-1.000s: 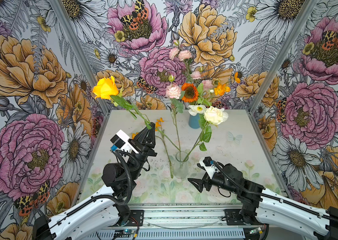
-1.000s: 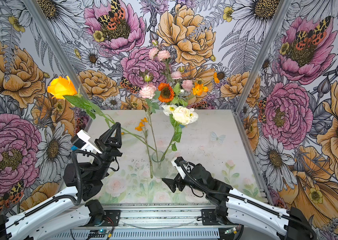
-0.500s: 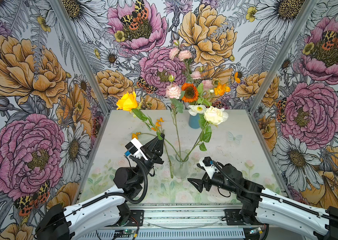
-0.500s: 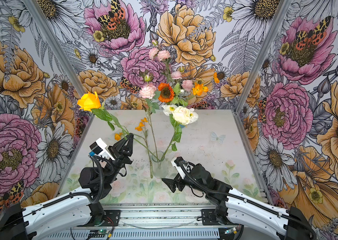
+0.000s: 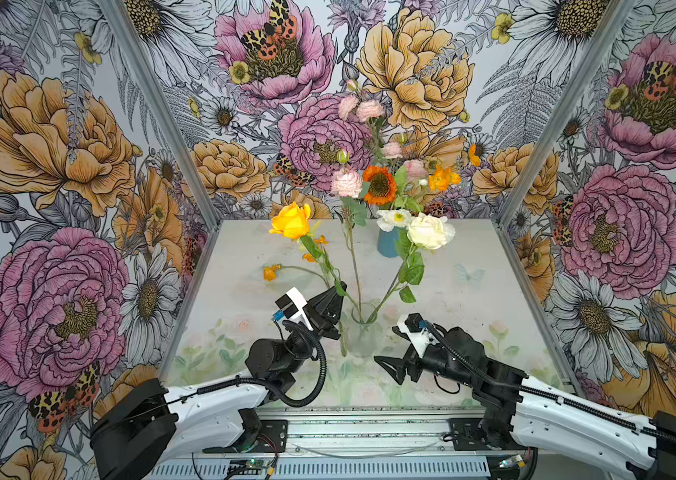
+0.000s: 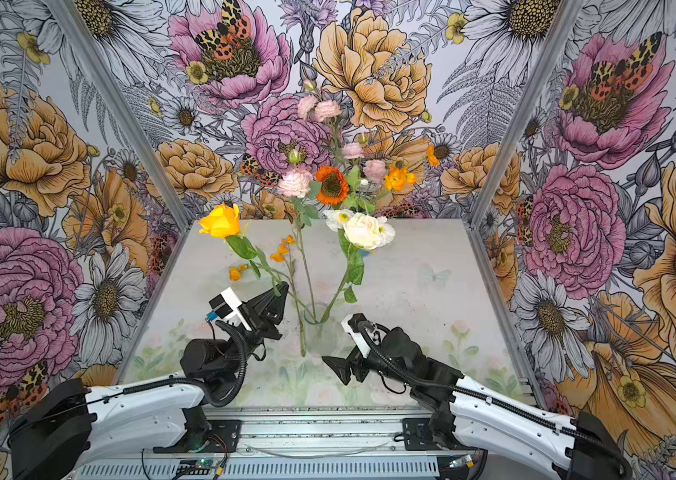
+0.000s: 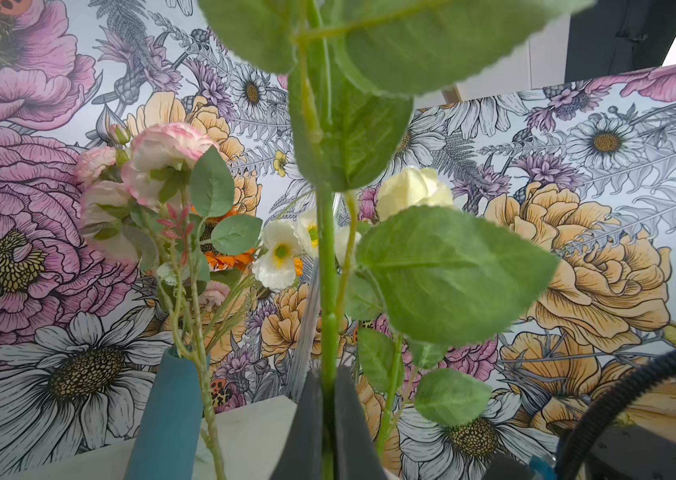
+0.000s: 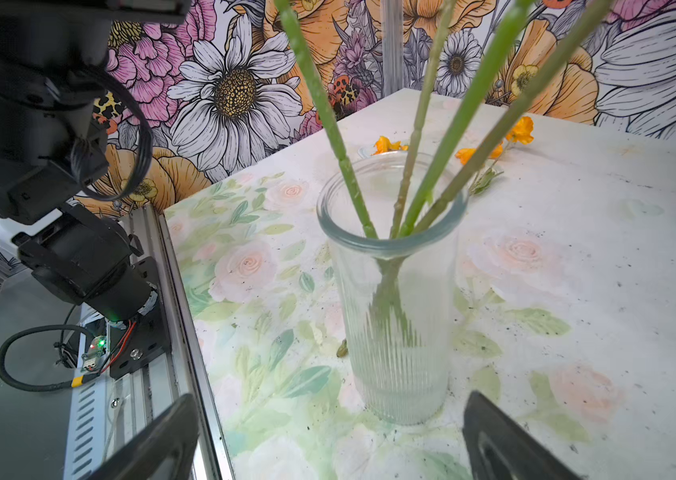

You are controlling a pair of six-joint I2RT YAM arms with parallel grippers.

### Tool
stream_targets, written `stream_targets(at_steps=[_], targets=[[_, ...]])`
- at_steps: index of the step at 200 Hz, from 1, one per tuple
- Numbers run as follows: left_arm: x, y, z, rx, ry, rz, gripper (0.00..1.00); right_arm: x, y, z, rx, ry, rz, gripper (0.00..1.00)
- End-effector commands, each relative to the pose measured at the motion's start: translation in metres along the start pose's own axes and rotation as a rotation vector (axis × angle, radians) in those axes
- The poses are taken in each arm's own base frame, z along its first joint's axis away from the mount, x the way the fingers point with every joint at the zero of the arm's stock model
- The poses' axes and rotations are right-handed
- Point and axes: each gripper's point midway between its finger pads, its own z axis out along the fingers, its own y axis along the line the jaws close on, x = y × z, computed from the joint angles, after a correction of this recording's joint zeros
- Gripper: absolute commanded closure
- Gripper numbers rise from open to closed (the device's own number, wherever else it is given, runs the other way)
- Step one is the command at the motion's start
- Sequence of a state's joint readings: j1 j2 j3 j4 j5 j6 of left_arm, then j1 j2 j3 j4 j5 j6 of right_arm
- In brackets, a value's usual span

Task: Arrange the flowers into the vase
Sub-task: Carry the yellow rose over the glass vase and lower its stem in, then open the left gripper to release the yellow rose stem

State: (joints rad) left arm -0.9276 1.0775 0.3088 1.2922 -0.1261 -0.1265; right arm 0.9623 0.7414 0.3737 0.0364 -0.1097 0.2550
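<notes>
My left gripper is above the vase opening, so next I will ease it down toward the vase opening [image 5: 365,312] and open its fingers to release the yellow-orange rose's leafy stem.
A ribbed clear glass vase [image 5: 363,332] [image 8: 394,316] stands near the table's front middle. Several green stems cross its rim, among them a cream rose [image 5: 427,230] and a pink ruffled flower [image 5: 346,183]. My left gripper [image 5: 338,287] [image 6: 282,287] [image 7: 328,415] is shut on the leafy stem of a yellow-orange rose [image 5: 291,220], just up and left of the vase mouth. The stem slants down from the jaws toward the rim. My right gripper [image 5: 388,368] [image 6: 336,368] [image 8: 328,449] is open and empty, above the table at the vase's front right, its fingers [image 8: 498,440] facing the vase.
A blue vase [image 5: 386,245] [image 7: 170,419] at the back holds a bunch with an orange sunflower [image 5: 378,185]. A loose orange flower [image 5: 270,272] lies on the table left of centre. Wallpapered walls close in three sides; a metal rail [image 5: 353,432] runs along the front.
My left gripper has carried the yellow-orange rose to the right and lower, from the left side to just beside the vase mouth. The right arm has not moved.
</notes>
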Motion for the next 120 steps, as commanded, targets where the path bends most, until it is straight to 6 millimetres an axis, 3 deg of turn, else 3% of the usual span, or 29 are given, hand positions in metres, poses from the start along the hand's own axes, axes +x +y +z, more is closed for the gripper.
stream_targets(at_steps=[1, 39, 78, 120], targets=[[0.015, 0.001, -0.005, -0.002, 0.03, 0.01, 1.0, -0.001, 0.0, -0.002, -0.006, -0.018, 0.015, 0.01], [0.042, 0.01, -0.007, -0.034, 0.094, 0.02, 0.99, -0.002, 0.0, -0.002, -0.005, -0.019, 0.017, 0.01], [0.061, 0.017, -0.009, -0.059, 0.131, 0.011, 0.9, -0.002, 0.0, -0.002, -0.004, -0.021, 0.016, 0.0], [0.068, 0.02, -0.011, -0.072, 0.159, -0.017, 0.57, -0.007, 0.001, -0.005, -0.004, -0.035, 0.004, 0.01]])
